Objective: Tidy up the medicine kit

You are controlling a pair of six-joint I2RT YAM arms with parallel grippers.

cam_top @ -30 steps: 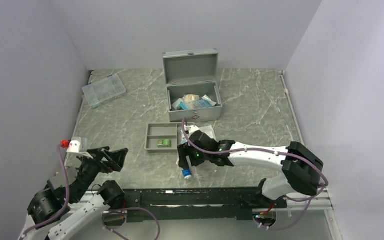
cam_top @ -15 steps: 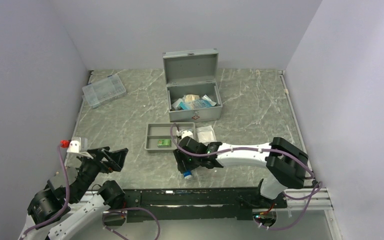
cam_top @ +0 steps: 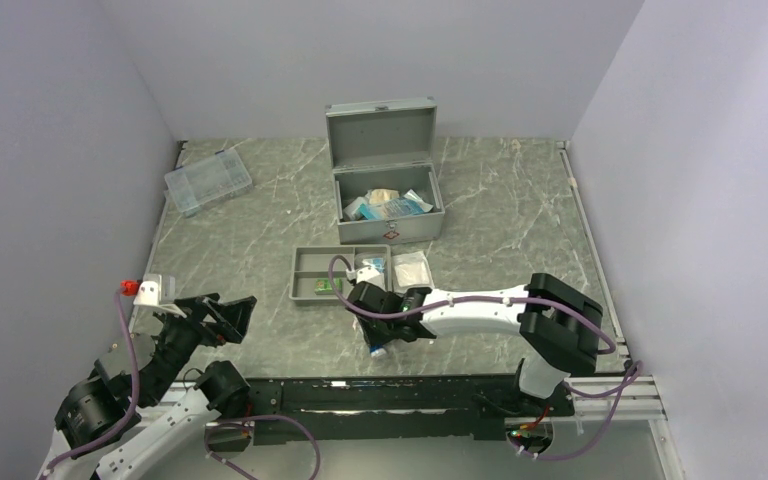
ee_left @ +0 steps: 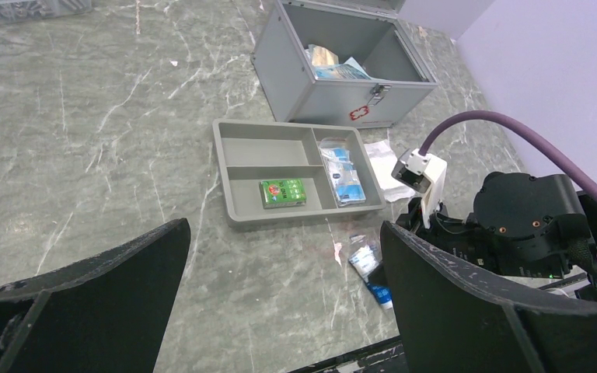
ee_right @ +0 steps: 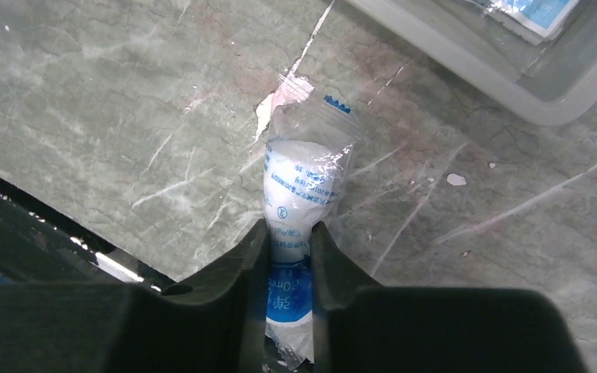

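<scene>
The tray's near section holds the green box. My right gripper should go up, move outward over the tray's empty far section [cam_top: 324,259] and go down to release the bagged roll.
The medicine kit [cam_top: 388,226], a silver-grey case, stands open at the back centre with packets inside; the left wrist view also shows the kit [ee_left: 322,89]. A white and blue roll in a clear bag [ee_right: 299,179] lies on the table near the front edge. My right gripper [ee_right: 289,233] is shut on the bagged roll, both fingers pressing its sides. From above, the right gripper [cam_top: 378,338] sits just in front of the grey tray [cam_top: 310,262]. My left gripper [cam_top: 225,318] hangs open at the front left with nothing between its fingers.
The divided tray [ee_left: 225,167] holds a green box [ee_left: 283,192] and a blue-white packet [ee_left: 344,172]. A white gauze packet [cam_top: 412,268] lies right of the tray. A clear compartment box [cam_top: 207,180] sits at the back left. The table's front edge is just in front of the roll.
My right gripper has slid left and lower over the bagged roll and its fingers have closed onto it. The left arm has not moved.
</scene>
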